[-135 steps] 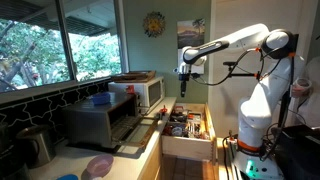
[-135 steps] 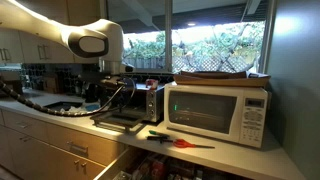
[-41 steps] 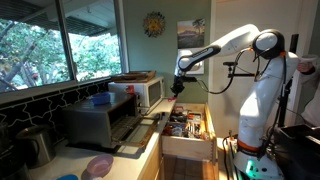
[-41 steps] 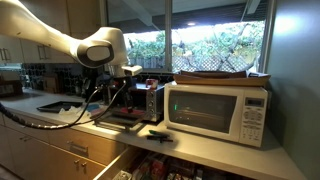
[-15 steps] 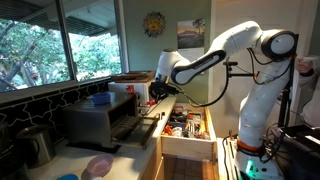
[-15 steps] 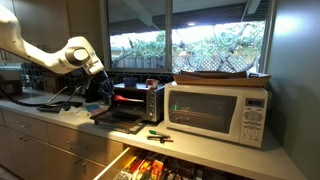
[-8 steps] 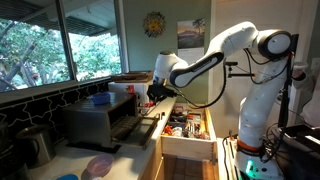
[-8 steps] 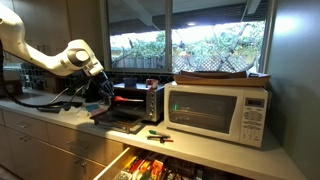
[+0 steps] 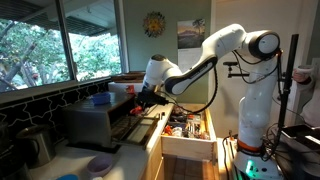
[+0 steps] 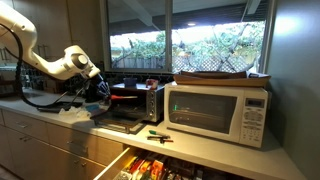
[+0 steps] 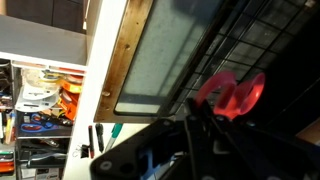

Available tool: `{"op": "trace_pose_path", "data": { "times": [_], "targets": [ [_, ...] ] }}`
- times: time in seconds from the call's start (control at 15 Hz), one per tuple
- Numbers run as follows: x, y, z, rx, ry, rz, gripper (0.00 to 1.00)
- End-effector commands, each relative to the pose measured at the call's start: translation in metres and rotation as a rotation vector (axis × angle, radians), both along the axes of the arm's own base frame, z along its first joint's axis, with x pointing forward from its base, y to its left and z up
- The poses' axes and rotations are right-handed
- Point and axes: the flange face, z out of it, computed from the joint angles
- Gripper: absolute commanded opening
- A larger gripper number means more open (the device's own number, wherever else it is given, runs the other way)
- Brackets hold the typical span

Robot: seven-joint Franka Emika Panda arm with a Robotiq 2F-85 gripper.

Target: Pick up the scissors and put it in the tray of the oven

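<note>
The tray is past the glass of the oven door, so I should next move my gripper toward the open oven and over the dark wire grid to release the scissors.
My gripper is shut on the scissors, whose red handles stick out beyond the dark fingers. Past them lies the dark wire grid of the tray, next to the glass of the oven's dropped door. In both exterior views the gripper hangs just in front of the open oven, above its lowered door. The scissors' red handles show there at the gripper.
A white microwave stands beside the oven. Small green and black tools lie on the counter in front of it. Below the counter an open drawer holds several tools. A kettle and a pink plate sit nearer the window.
The arm has swung away from the drawer toward the oven with the scissors and now hangs lower, over the open door. The jaws have closed.
</note>
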Motion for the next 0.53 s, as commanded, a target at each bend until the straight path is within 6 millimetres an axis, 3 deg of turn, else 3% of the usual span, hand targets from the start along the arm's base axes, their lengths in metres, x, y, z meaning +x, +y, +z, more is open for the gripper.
{"op": "trace_pose_path", "data": {
  "times": [0.0, 0.47],
  "targets": [
    [0.02, 0.013, -0.007, 0.006, -0.033, -0.02, 0.02],
    [0.056, 0.018, -0.034, 0.002, 0.0, -0.049, 0.02]
  ]
}}
